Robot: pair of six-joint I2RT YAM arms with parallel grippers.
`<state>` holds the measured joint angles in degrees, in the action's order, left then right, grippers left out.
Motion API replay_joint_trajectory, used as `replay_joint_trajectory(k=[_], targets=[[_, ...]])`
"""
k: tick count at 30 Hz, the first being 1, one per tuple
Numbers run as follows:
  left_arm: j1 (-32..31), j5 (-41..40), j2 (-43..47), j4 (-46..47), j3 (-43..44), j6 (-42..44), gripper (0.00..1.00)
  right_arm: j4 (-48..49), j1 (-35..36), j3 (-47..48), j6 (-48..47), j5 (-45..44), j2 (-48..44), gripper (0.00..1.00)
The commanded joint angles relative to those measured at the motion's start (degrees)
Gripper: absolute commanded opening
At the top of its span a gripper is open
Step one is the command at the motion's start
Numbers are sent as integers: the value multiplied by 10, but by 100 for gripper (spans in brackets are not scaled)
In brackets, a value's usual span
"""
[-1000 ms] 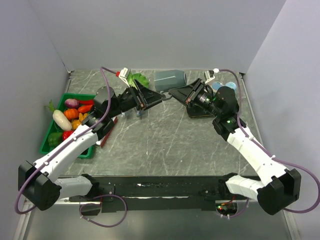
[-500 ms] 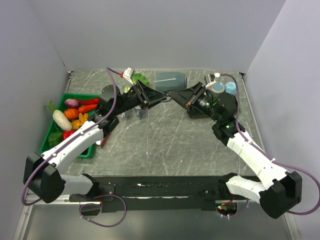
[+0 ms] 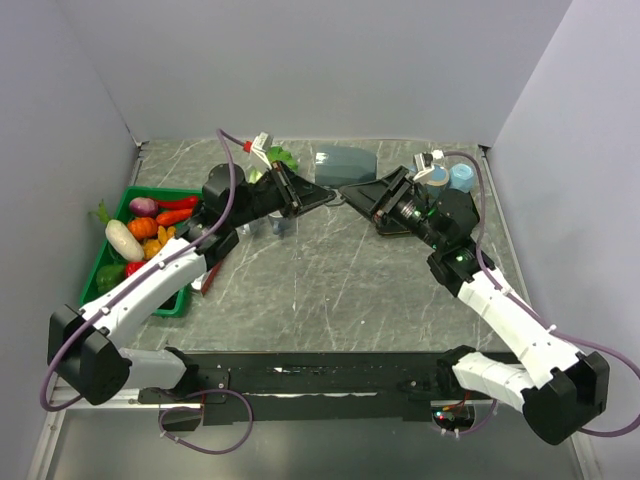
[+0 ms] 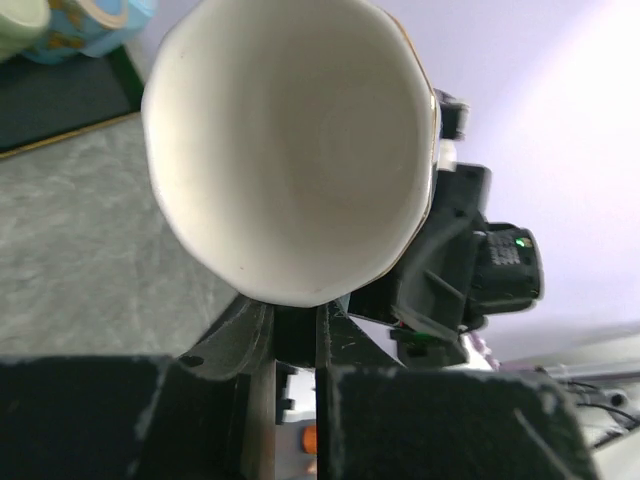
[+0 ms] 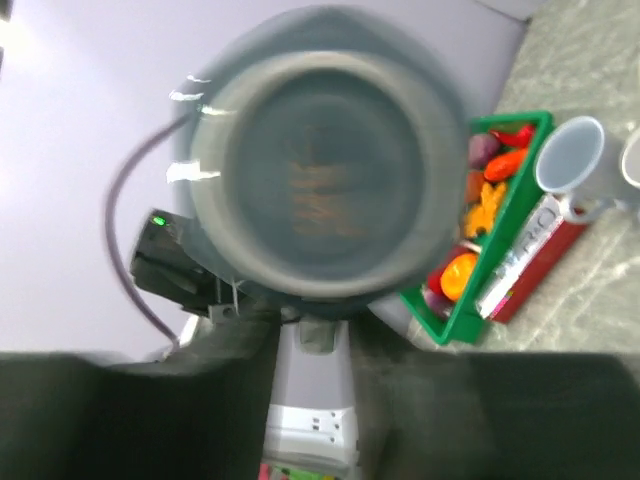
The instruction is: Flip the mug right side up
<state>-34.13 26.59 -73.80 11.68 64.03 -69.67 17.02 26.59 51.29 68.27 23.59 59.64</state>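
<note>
The left gripper tips downward next, turning the mug's opening up, and lowers it to release, since the bare tabletop (image 3: 310, 222) beside the grey cup lies below my gripper.
The mug (image 3: 345, 160) is grey-blue outside and white inside, and it hangs on its side above the back of the table between both arms. In the left wrist view its white mouth (image 4: 290, 150) faces the camera. My left gripper (image 4: 297, 325) (image 3: 322, 196) is shut on the mug's lower edge, where the handle sits. The right wrist view shows the mug's grey base (image 5: 320, 190), blurred. My right gripper (image 5: 315, 345) (image 3: 346, 192) is open just under it, its fingers apart on either side of the handle stub.
A green tray (image 3: 105, 258) of toy vegetables lies at the left, with a red box (image 5: 530, 270) and a grey cup (image 5: 575, 160) beside it. Small cups (image 3: 440, 175) stand on a black mat (image 3: 395, 222) at the back right. The grey walls are close behind.
My left gripper has shut on the mug. My right gripper, shut before, has opened. The mug has shifted slightly right.
</note>
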Motion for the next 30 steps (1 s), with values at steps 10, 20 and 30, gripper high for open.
replay_joint_trajectory(k=[10, 20, 30], targets=[[3, -188, -31, -220, 116, 248, 1, -254, 5, -8, -133, -114, -70, 100], [-6, -283, -93, -276, 125, 331, 1, -506, -7, 60, -190, -311, -97, 100], [-54, -451, -223, -380, 232, 421, 1, -517, -49, 43, -183, -282, -96, 99]])
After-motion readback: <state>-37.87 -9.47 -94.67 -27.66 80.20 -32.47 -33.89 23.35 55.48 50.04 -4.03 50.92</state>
